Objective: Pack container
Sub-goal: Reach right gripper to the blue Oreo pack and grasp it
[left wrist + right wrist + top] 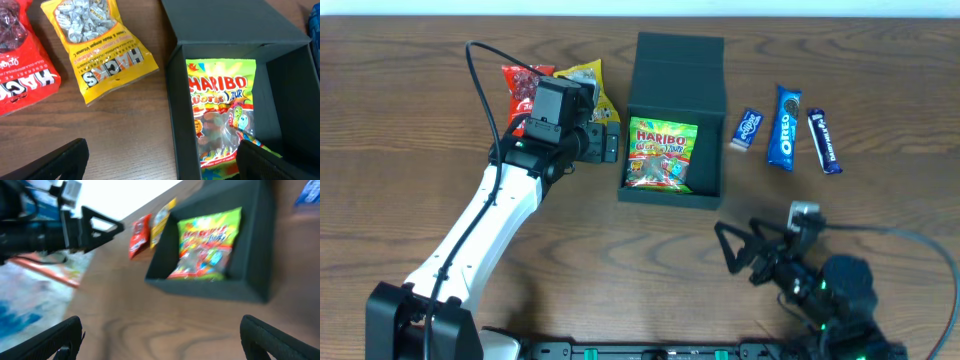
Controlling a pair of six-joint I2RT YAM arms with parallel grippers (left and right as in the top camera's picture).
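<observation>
My right gripper goes outward next, tilting downward, and lowers to the middle of the Oreo pack [784, 127], since free room shows beside the Haribo bag.
The container [710, 110] is a dark teal square box with its flap lid folded open at the back. A green Haribo bag [662, 153] lies inside it. My left gripper [610, 142] is open and empty at the box's left wall. In the left wrist view the fingers [165, 165] straddle that wall [180, 115], one over the wood and one over the Haribo bag [222, 115]. My right gripper [735, 255] is open and empty in front of the box. Its wrist view [165, 345] shows the box's front wall [210, 287] and the bag [207, 242], blurred.
A red Hacks packet [520, 88] and a yellow Hacks packet [585, 85] lie left of the box, also in the left wrist view [20, 65] [100, 50]. Right of the box lie a small blue packet [749, 128], an Oreo pack [784, 126] and a dark blue bar [824, 140].
</observation>
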